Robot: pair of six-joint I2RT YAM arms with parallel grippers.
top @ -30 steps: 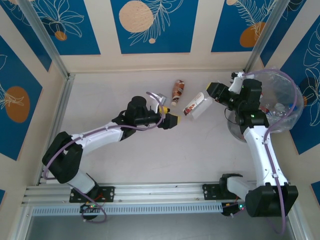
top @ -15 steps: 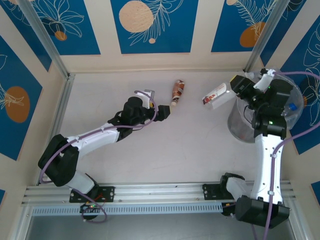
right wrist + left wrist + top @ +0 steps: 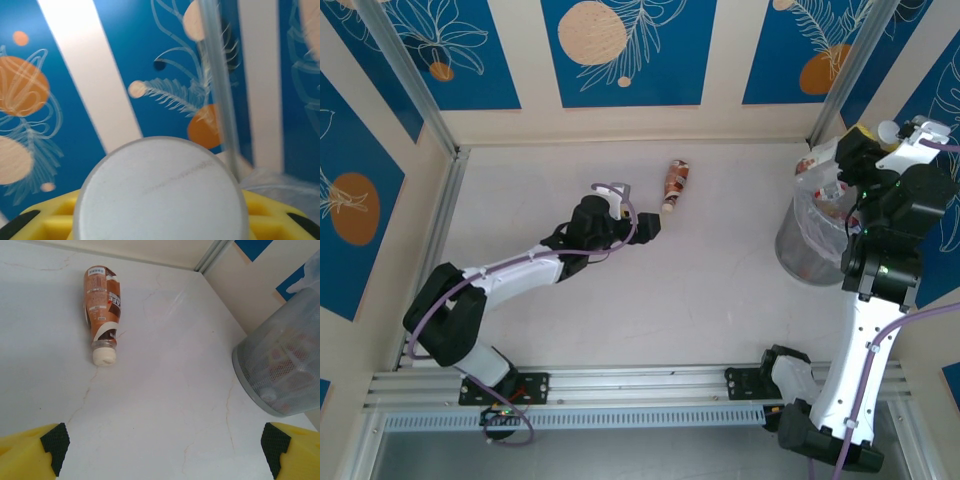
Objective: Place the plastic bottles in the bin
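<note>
The bin's opening [image 3: 833, 202] is below the right gripper, so the gripper will next lower and tilt down over it to let the white bottle go inside.
A brown bottle [image 3: 675, 183] with a white cap lies on the table near the back wall; in the left wrist view the brown bottle [image 3: 102, 310] points its cap toward me. My left gripper [image 3: 645, 225] rests low just left of it, open, with bare table between the yellow fingers [image 3: 30, 457]. My right gripper [image 3: 842, 160] is raised over the bin [image 3: 795, 255], shut on a clear bottle [image 3: 815, 172] with a red and white label. That bottle's round white end [image 3: 160, 190] sits between the yellow fingers. Other bottles show through the bin's mesh wall [image 3: 285, 370].
Blue patterned walls enclose the table on three sides, with metal posts at the back corners. A metal rail [image 3: 620, 385] runs along the near edge by the arm bases. Open table surface [image 3: 700, 290] lies between the two arms.
My right arm swung right and rose, carrying the labelled bottle from mid-table to above the bin. My left gripper shifted slightly back toward the brown bottle, then held still.
</note>
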